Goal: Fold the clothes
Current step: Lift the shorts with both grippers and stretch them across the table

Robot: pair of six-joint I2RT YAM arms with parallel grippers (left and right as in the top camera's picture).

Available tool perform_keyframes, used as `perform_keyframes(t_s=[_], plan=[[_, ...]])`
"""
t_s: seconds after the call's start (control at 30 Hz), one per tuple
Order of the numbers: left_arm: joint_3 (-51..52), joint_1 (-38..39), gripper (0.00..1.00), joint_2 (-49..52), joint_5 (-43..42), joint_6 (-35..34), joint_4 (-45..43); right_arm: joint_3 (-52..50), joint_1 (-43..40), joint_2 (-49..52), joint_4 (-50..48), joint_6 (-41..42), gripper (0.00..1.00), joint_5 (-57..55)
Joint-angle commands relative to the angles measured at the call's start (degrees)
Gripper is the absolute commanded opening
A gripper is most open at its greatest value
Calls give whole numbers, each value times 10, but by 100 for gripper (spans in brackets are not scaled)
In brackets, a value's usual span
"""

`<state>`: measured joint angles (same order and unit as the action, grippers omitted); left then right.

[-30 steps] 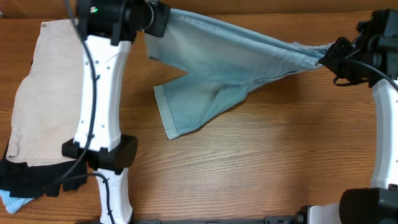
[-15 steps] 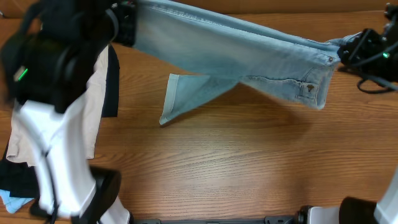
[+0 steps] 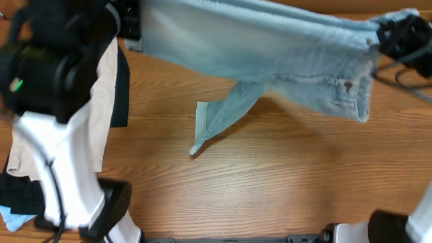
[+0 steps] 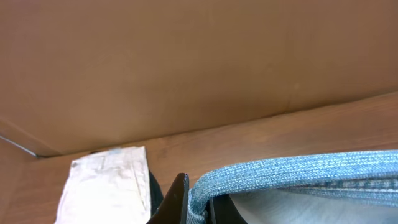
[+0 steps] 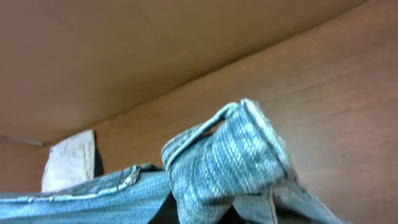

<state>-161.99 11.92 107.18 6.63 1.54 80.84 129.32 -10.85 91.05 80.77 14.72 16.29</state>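
Observation:
My left gripper will next go down, back and to the right in the overhead view, onto the wood by the drooping hem, since that spot is bare.
Light blue denim shorts (image 3: 270, 54) hang stretched in the air between my two grippers, across the back of the table. One leg droops down and its hem (image 3: 201, 128) touches the wood. My left gripper (image 3: 131, 20) is shut on the left end of the shorts; the left wrist view shows the jaws (image 4: 198, 202) pinching a denim edge (image 4: 292, 171). My right gripper (image 3: 391, 34) is shut on the right end; the right wrist view shows bunched denim (image 5: 224, 162) covering the jaws.
A beige folded garment (image 3: 40, 115) lies at the left on top of a dark garment (image 3: 120, 88), with a bit of light blue cloth (image 3: 13, 217) at the front left corner. The beige garment also shows in the left wrist view (image 4: 106, 186). A brown wall stands behind the table.
Both arms have lifted the shorts higher and stretched them wide. The drooping leg has swung right and mostly left the table. The left arm has moved left over the beige garment.

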Motion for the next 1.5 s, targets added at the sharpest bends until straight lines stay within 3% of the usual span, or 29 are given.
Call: perform_keyframes(t_s=[0.0, 0.27, 0.5, 0.67, 0.9, 1.17, 1.3, 1.47], plan=[[-8, -69, 4, 50, 133, -18, -35, -4, -16, 56, -56, -30, 4, -101], [-9, -108, 4, 101, 128, -33, -196, -1, -4, 97, -257, -30, 4, -96], [-17, -107, 4, 55, 84, -28, -267, 25, -5, 96, -275, -28, 4, -96], [-13, -103, 4, 55, 2, -28, -196, 19, -5, 119, -211, -30, 4, -103], [5, -85, 4, 105, -174, -29, -26, -27, -32, 147, -125, -30, 4, -108], [8, -14, 4, 207, -194, -2, 160, -114, -78, 148, -47, -56, 4, -72], [57, 33, 4, 230, -234, 15, 160, -155, -91, 147, -24, -64, 4, -32], [138, 85, 4, 233, -207, 15, 160, -181, -92, 147, 29, -66, 4, -25]])
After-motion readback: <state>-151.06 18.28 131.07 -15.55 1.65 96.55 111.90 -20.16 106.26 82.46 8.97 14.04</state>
